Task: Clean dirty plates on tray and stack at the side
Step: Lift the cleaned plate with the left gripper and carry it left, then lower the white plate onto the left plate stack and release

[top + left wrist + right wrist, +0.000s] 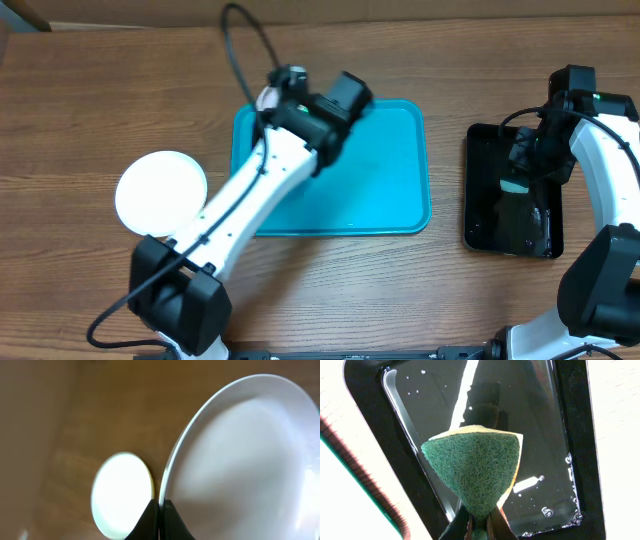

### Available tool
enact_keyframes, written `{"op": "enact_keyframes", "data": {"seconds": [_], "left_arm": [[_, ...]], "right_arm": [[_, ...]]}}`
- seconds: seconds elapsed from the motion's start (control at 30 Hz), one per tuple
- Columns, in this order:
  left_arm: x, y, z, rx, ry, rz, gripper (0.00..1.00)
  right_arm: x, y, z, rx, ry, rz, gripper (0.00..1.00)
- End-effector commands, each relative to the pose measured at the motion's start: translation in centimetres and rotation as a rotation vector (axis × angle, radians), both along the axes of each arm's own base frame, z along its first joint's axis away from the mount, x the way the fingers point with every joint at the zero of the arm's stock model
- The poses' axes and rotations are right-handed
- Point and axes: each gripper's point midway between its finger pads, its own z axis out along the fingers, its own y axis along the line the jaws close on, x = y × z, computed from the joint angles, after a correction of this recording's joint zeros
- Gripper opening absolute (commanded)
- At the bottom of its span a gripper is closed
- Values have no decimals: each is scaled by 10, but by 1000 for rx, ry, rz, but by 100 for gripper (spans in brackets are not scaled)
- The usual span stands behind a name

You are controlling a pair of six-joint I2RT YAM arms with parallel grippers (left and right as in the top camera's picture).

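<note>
My left gripper swings down and to the left in the overhead view to the flat plate [122,492] next, and turns to release the upright plate level.
My left gripper [161,510] is shut on the rim of a white plate [240,460], which stands on edge. In the overhead view this gripper [275,90] hovers over the far left corner of the turquoise tray [390,190], and only a sliver of the held plate [267,98] shows. Another white plate [160,192] lies flat on the table left of the tray; the left wrist view shows this flat plate [122,492] below the held one. My right gripper [480,527] is shut on a green scouring sponge [472,470] above the black tray [365,390].
The glossy black tray [480,215] stands right of the turquoise one and holds a film of water with droplets. My left arm crosses the turquoise tray's left half. The right arm [610,150] curves along the table's right edge.
</note>
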Motion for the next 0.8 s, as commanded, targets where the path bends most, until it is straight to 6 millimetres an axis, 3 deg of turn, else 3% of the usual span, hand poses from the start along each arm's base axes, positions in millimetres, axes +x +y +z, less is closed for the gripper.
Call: {"op": "enact_keyframes", "data": {"seconds": [0.0, 0.13, 0.27, 0.5, 0.77], "left_arm": [[-4, 8, -11, -263, 70, 76, 4], [-7, 28, -30, -457, 176, 163, 4], [-7, 42, -37, -627, 249, 171, 4], [-7, 74, -14, -880, 245, 90, 4], [-40, 145, -8, -979, 248, 194, 4]], "right_arm": [[1, 0, 11, -2, -38, 2, 4], [1, 0, 11, -2, -38, 2, 4], [1, 0, 11, -2, -38, 3, 4], [1, 0, 11, -3, -38, 2, 4], [0, -1, 11, -9, -36, 2, 4]]}}
